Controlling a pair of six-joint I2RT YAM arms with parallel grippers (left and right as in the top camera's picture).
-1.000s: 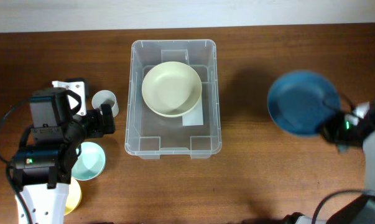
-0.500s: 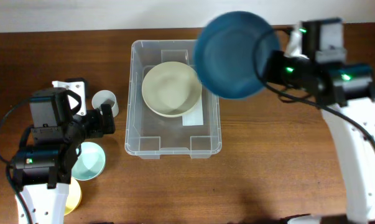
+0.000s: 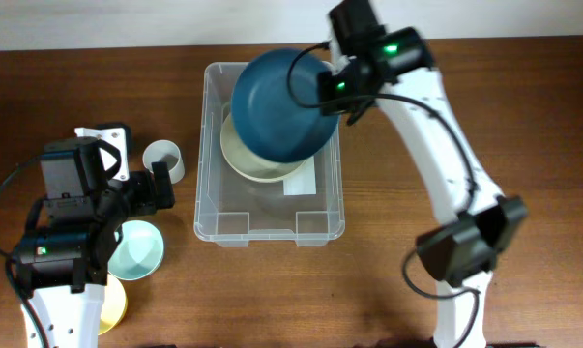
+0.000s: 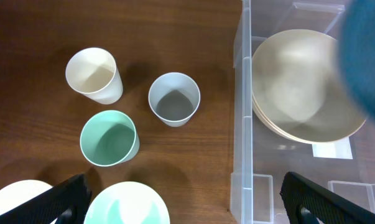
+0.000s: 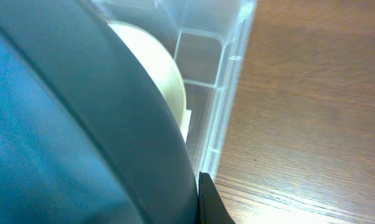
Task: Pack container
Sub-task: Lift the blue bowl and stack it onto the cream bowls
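Next, my right gripper needs to shift to the left in the overhead view, then lower into the container [image 3: 210, 224], because the dark blue bowl [image 3: 276, 104] hangs off-center above the cream bowl.
The clear plastic container [image 3: 210, 224] stands mid-table with a cream bowl [image 3: 245, 166] inside it, over a white label [image 3: 301, 182]. My right gripper [image 3: 322, 85] is shut on the rim of a dark blue bowl [image 3: 276, 104] and holds it above the container's far half, over the cream bowl. In the right wrist view the blue bowl [image 5: 69, 124] fills the frame's left half, with the container wall [image 5: 227, 87] beside it. My left gripper [image 3: 160, 188] is open and empty, left of the container; its fingers [image 4: 181, 199] straddle the container's edge [image 4: 240, 124] and a mint bowl [image 4: 128, 202].
Left of the container stand a grey cup [image 4: 174, 98], a white cup [image 4: 92, 74], a mint cup [image 4: 109, 138] and a pale yellow bowl [image 4: 16, 200]. The overhead view shows the mint bowl [image 3: 139, 248] and grey cup [image 3: 163, 157]. Bare wood lies right of the container.
My right arm has swung the blue bowl from the right side of the table leftward to above the container. The left arm has barely moved.
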